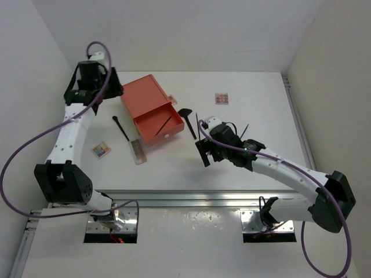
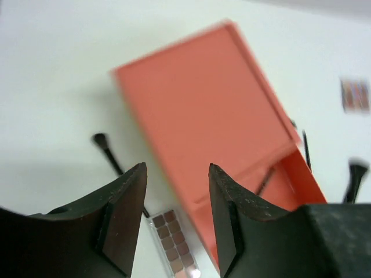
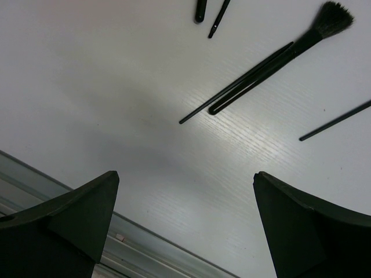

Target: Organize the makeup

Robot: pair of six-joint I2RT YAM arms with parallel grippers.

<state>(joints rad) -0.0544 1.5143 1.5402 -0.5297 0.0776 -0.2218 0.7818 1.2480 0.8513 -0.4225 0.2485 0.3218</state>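
The black brush is slanted in the wrist view, so my left gripper should turn its open fingers and lower onto the brush's handle just behind the bristles.
My left gripper (image 1: pixel 87 91) hangs open and empty high over the table's far left; its jaws (image 2: pixel 177 174) frame the orange drawer box (image 2: pixel 208 104) and a pink-brown palette (image 2: pixel 173 240). A black brush (image 2: pixel 107 150) lies left of the box, and a slim stick (image 2: pixel 268 178) lies in the open drawer (image 1: pixel 157 126). My right gripper (image 1: pixel 203 153) is open and empty above bare table (image 3: pixel 185 176). A fan-headed brush (image 3: pixel 313 37) and thin sticks (image 3: pixel 232 95) lie beyond it. A multicoloured palette (image 1: pixel 101 150) and a small palette (image 1: pixel 221 98) lie apart.
The orange box (image 1: pixel 145 98) stands at the back centre-left with its drawer pulled toward the front. Another small palette (image 1: pixel 173 99) peeks out behind the box. A metal rail (image 3: pixel 151 255) runs along the table's near edge. White walls close in the table.
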